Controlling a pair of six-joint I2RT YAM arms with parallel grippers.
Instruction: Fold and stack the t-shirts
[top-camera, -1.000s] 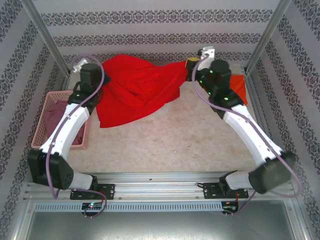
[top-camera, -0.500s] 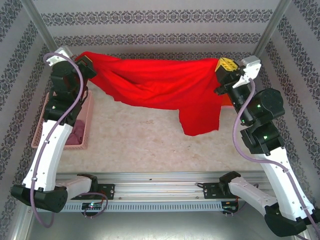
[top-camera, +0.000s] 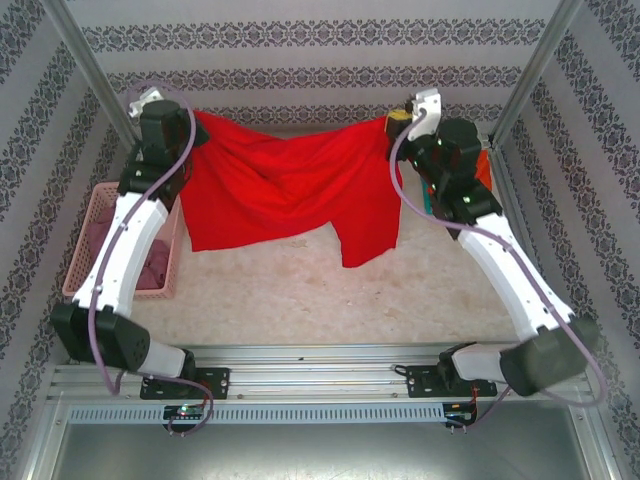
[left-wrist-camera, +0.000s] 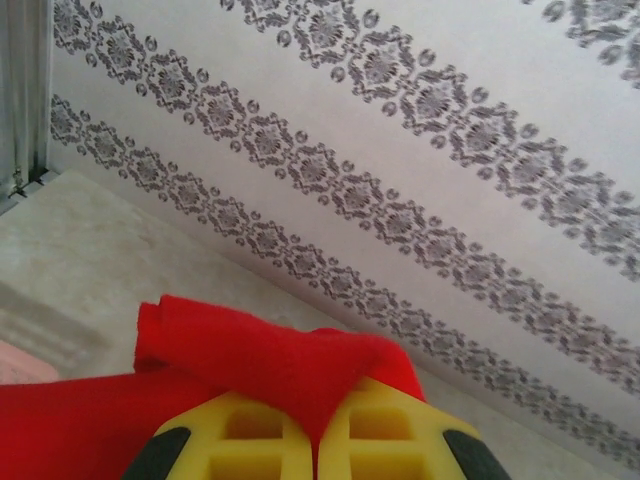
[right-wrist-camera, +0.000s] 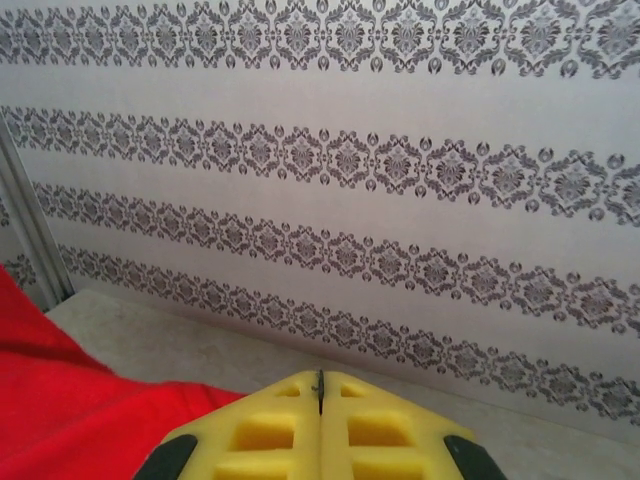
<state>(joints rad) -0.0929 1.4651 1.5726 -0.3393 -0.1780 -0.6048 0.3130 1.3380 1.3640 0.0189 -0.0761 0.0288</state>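
The left gripper will next move back and slightly down and let go of the shirt's corner while still above the table (top-camera: 207, 262), since the table is bare in front of the hanging shirt.
A bright red t-shirt (top-camera: 285, 190) hangs spread between both grippers near the back wall, its lower edge reaching the table. My left gripper (top-camera: 190, 125) is shut on the shirt's left top corner; in the left wrist view the red cloth (left-wrist-camera: 250, 350) bunches over the closed yellow fingers (left-wrist-camera: 250, 440). My right gripper (top-camera: 393, 122) is shut at the right top corner, and the right wrist view has red cloth (right-wrist-camera: 70, 420) at the lower left of the closed fingers (right-wrist-camera: 270, 430). An orange t-shirt (top-camera: 485, 168) lies behind the right arm. A mauve t-shirt (top-camera: 105, 235) sits in the basket.
The pink lattice basket (top-camera: 85, 225) stands at the left edge, beside the left arm. A teal sliver (top-camera: 427, 200) peeks out by the right arm. The patterned back wall (top-camera: 320, 80) is close behind both grippers. Bare table (top-camera: 320, 290) lies in front of the shirt.
Both arms have swung back toward the rear wall and closer together, still gripping the red shirt. The shirt now sags more in the middle and hangs lower.
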